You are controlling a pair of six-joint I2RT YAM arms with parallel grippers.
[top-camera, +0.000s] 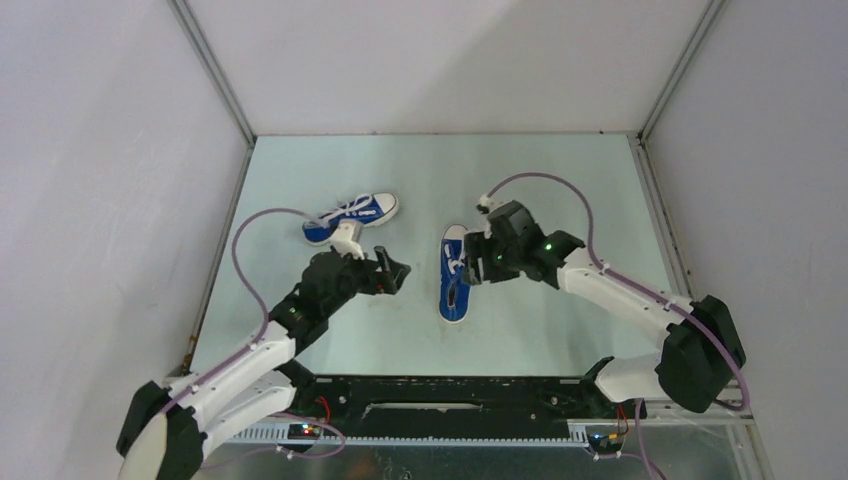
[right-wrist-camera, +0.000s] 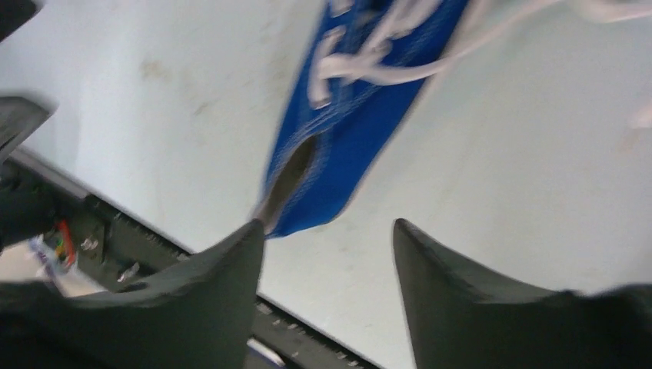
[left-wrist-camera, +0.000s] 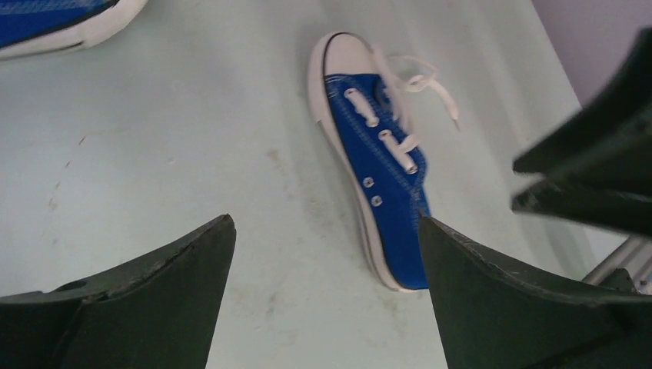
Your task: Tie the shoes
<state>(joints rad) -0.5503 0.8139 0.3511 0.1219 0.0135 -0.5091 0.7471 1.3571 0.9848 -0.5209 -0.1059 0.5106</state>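
The middle shoe's loose lace end lies untied beside the shoe. My right gripper will move outward, to the right in the top view, and down onto that lace end.
Two blue canvas sneakers with white laces lie on the table. One shoe (top-camera: 453,273) lies mid-table with its toe pointing away; it also shows in the left wrist view (left-wrist-camera: 377,154) and the right wrist view (right-wrist-camera: 361,100), its laces loose. The other shoe (top-camera: 352,217) lies at the back left, and its sole edge shows in the left wrist view (left-wrist-camera: 54,27). My left gripper (top-camera: 392,270) is open and empty, just left of the middle shoe. My right gripper (top-camera: 478,262) is open and empty, just right of that shoe, above its laces.
The pale green table (top-camera: 560,190) is bounded by white walls with metal corner posts (top-camera: 215,70). A black rail (top-camera: 440,395) with wiring runs along the near edge. The right gripper's black fingers show in the left wrist view (left-wrist-camera: 592,184).
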